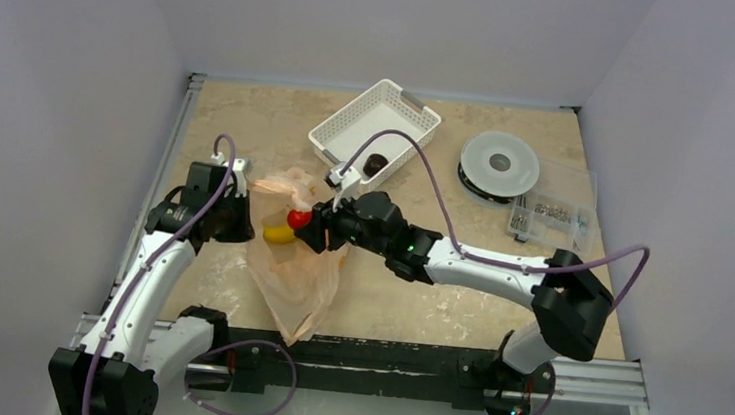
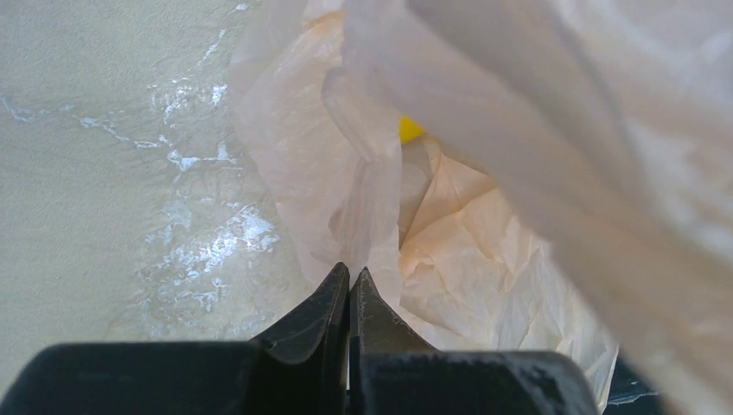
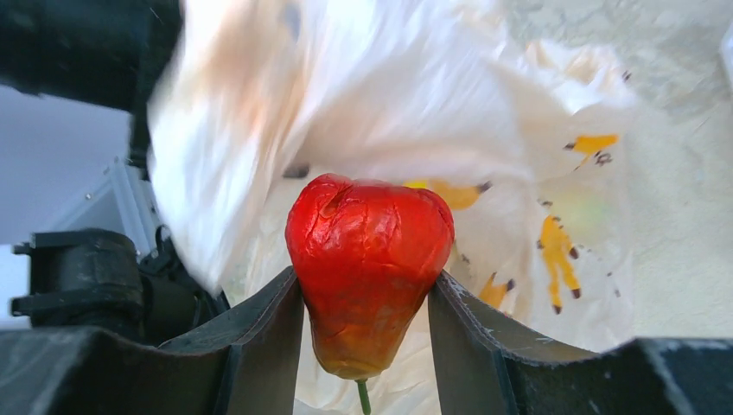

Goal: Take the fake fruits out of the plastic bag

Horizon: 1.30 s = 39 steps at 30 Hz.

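The mostly empty bottom of the white basket is farther outward than my gripper, so my right gripper will next move outward and lower over the basket's bottom to let go of the fruit.
The pale-orange plastic bag (image 1: 293,271) lies on the table between the arms, its mouth toward the back. My left gripper (image 2: 349,275) is shut on a fold of the bag (image 2: 363,190) at its left rim. A red-orange fruit (image 3: 367,259) sits between the two fingers of my right gripper (image 3: 366,285), which is shut on it just at the bag's mouth (image 1: 299,219). A yellow fruit (image 1: 279,234) lies inside the bag and peeks out in the left wrist view (image 2: 410,130). A dark brown-maroon fruit (image 1: 375,164) lies in the white basket (image 1: 351,126).
A grey tape spool (image 1: 499,164) and a clear box of small parts (image 1: 548,215) stand at the back right. The right arm stretches across the table's middle toward the bag. A metal rail runs along the table's left edge (image 1: 170,150).
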Motion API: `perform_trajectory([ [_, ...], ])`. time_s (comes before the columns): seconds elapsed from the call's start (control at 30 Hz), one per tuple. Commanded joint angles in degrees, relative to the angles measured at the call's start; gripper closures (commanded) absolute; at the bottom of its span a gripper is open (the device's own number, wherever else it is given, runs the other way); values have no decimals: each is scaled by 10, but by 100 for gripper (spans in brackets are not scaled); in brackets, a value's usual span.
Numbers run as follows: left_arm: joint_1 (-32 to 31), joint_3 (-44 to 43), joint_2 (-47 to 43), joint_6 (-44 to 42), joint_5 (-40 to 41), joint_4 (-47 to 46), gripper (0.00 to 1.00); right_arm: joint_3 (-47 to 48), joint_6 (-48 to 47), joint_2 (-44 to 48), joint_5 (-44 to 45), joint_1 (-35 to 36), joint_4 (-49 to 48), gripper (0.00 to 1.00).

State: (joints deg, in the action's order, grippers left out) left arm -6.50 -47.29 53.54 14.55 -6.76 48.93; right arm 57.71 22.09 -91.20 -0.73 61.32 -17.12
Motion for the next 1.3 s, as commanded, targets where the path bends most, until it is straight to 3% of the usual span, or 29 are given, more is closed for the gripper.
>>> perform_trajectory([
  [0.0,-4,-11,-11,8,9,-4,100,-28,17,67,11,-41,-27,100],
  [0.13,-5,-11,-12,9,12,-3,100,-136,59,141,-40,-119,-124,100],
  [0.33,-5,-12,-11,9,11,-3,100,-99,64,144,86,-198,-8,100],
  [0.53,-6,-11,-12,9,11,-4,100,94,-49,-1,194,-264,99,100],
  [0.7,-6,-11,-9,10,14,-2,100,290,-52,-155,138,-320,169,100],
  [0.97,-8,-12,-3,9,11,-2,100,594,-57,-374,141,-339,319,100],
  [1.1,-8,-14,-1,8,10,-3,100,652,-36,-427,177,-338,369,98],
  [1.27,-7,-14,1,8,8,-3,100,595,-33,-418,204,-330,349,91],
])
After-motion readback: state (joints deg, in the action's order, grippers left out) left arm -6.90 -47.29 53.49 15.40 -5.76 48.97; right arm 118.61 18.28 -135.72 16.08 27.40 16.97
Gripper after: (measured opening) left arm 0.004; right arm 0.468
